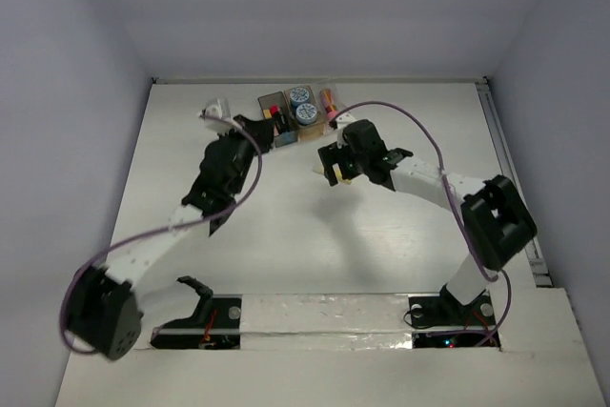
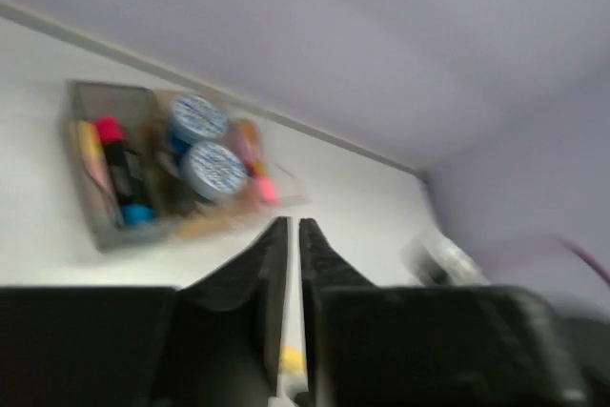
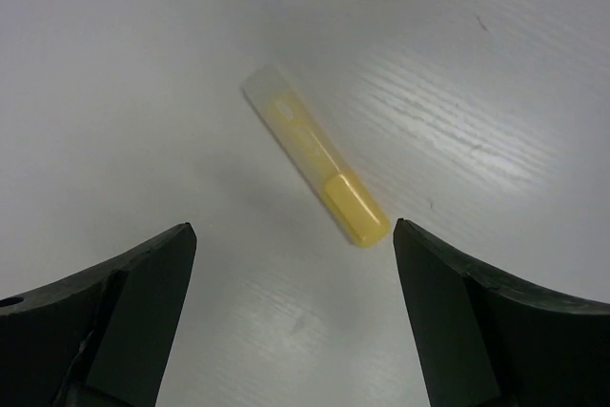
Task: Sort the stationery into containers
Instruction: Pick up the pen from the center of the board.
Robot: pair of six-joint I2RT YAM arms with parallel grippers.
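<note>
The yellow highlighter lies below, slanting across the wrist view, so the robot's right gripper will turn its fingers to line up with it and lower them on both sides of the highlighter body's middle [image 3: 315,153].
The three joined bins stand at the back middle of the table. The dark grey bin [image 1: 268,104] [image 2: 93,102] holds several highlighters, yellow, red-pink and blue ones among them. The amber bin [image 1: 307,132] holds two round blue-white tubs [image 1: 303,104] [image 2: 206,143]. The clear bin [image 1: 331,111] holds an orange pen and a pink stick [image 2: 255,164]. A yellow highlighter [image 3: 316,157] [image 1: 336,172] lies flat on the table. My right gripper [image 3: 294,228] [image 1: 335,167] is open above it, with its fingers either side of the near end. My left gripper [image 2: 293,226] [image 1: 262,127] is shut and empty, just in front of the bins.
A small white camera mount [image 1: 215,110] sits at the back left on the left arm. Purple cables loop over both arms. The table's back edge runs close behind the bins, with walls on three sides.
</note>
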